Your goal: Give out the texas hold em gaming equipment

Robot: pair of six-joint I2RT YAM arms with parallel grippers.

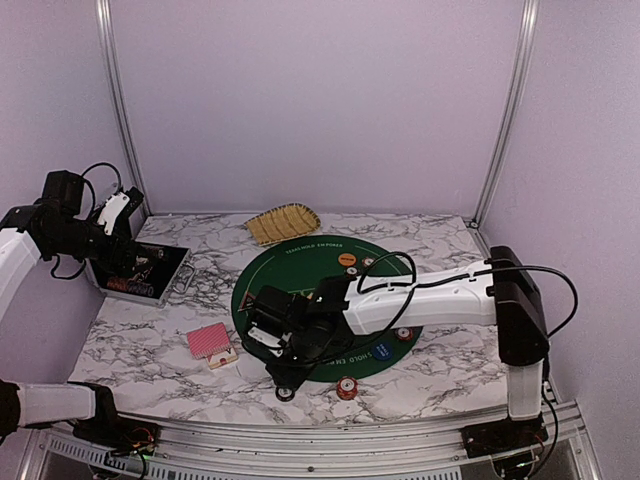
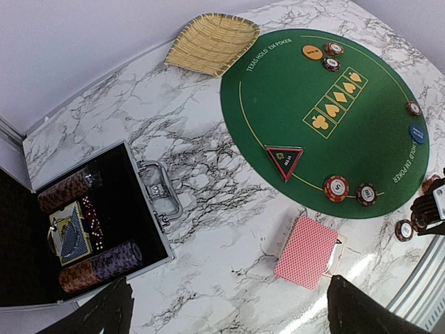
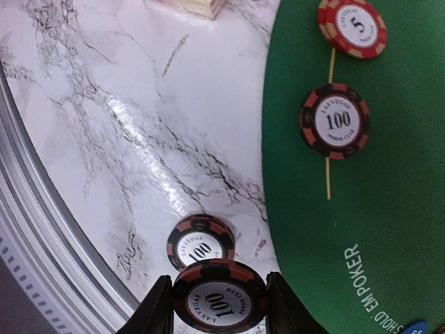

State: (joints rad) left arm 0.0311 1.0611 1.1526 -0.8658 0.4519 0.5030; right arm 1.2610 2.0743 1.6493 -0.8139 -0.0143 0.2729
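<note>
The black-and-red chip goes with my right gripper over to its right in the top view next, to chip-free mat beside the blue button. It is then lowered and released.
My right gripper is shut on a black-and-red 100 poker chip, held by its edges just above the marble beside the green mat. A second 100 chip lies flat on the marble right behind it. On the mat lie another 100 chip and a red 5 chip. The red-backed cards rest on the marble left of the mat. Also on the mat are the black triangular button, orange button and blue button. My left gripper hangs open and empty, high over the left side.
The open black case holds rolls of chips at the left. A yellow woven basket sits at the back. Two chips lie on the marble near the front rail. The right arm stretches across the mat.
</note>
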